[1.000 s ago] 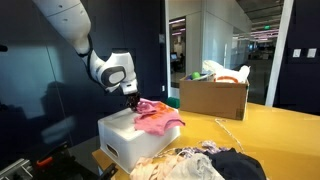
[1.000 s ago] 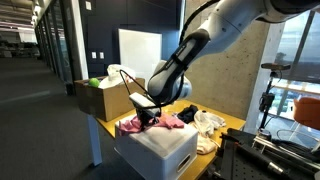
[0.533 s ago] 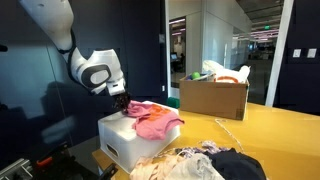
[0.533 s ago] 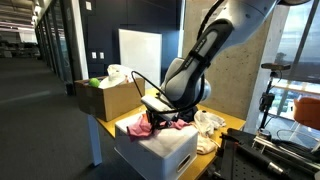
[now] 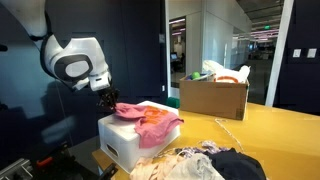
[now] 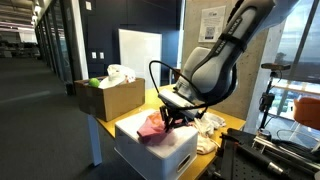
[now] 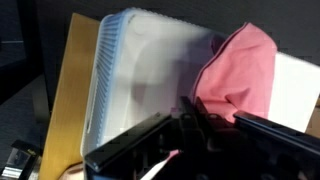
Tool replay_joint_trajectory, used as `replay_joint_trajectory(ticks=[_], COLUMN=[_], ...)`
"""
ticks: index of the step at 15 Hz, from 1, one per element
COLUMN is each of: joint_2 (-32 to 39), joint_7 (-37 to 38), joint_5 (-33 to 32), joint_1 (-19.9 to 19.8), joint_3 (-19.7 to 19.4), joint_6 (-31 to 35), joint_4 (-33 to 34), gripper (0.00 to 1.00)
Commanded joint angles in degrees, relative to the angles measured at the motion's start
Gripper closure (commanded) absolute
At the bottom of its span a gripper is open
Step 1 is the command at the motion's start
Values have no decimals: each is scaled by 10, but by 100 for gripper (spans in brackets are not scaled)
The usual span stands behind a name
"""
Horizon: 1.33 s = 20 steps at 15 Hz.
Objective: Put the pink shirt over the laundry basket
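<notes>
One end of the basket is still bare and lies to the side of my gripper, so my gripper needs to rise and move sideways past it and release the shirt corner there.
The pink shirt (image 5: 152,122) lies spread across the top of the white laundry basket (image 5: 125,148) in both exterior views, bunched toward one side (image 6: 152,127) of the basket (image 6: 165,152). My gripper (image 5: 106,103) hovers just past the basket's edge, shut on a corner of the shirt. From the other side the gripper (image 6: 172,117) is low over the basket top. In the wrist view the closed gripper (image 7: 190,112) pinches the pink shirt (image 7: 245,62) at its edge, over the ribbed basket (image 7: 130,70).
An open brown cardboard box (image 5: 213,97) holding bright items stands on the yellow table (image 5: 275,140) behind the basket. A pile of dark and pale mixed clothes (image 5: 205,165) lies beside the basket. The table edge (image 7: 65,95) runs along the basket's side.
The arm has swung sideways across the basket, dragging the pink shirt with it. The cloth now covers more of the basket top. The gripper stayed shut.
</notes>
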Motion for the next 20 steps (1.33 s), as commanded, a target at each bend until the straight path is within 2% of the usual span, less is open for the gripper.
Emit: replay_joint_trajectory(ticks=[1,2,3,4,5,6,7,8,9,11,13,16,17,20], joint_2=[-75,-84,-95,-102,-107,-114,-120,-125,-131,-135,-140,-139,-130,-100], joint_7=[-25,-37,-80,-99,-125,-159,-187,-207,-226,-252,-262,-249,-235,-226], joint_5=[54,87,153,195,244,291,329,352,375,392,382,331,302,233], joint_1=[-51,-75,-117,-154,-176,-190,-194,-205,-153,-148,-139,-132,-130,-127], joint_3=[89,121,179,219,239,243,235,229,159,120,84,41,27,-2], joint_6=[-35,-51,-85,-113,-145,-178,-198,-227,-253,-288,-304,-303,-287,-235], joint_4=[-48,-42,-27,-11,4,13,14,17,17,14,2,-12,-14,-8], gripper=[99,99,99,99,99,84,68,61,55,40,26,4,1,0])
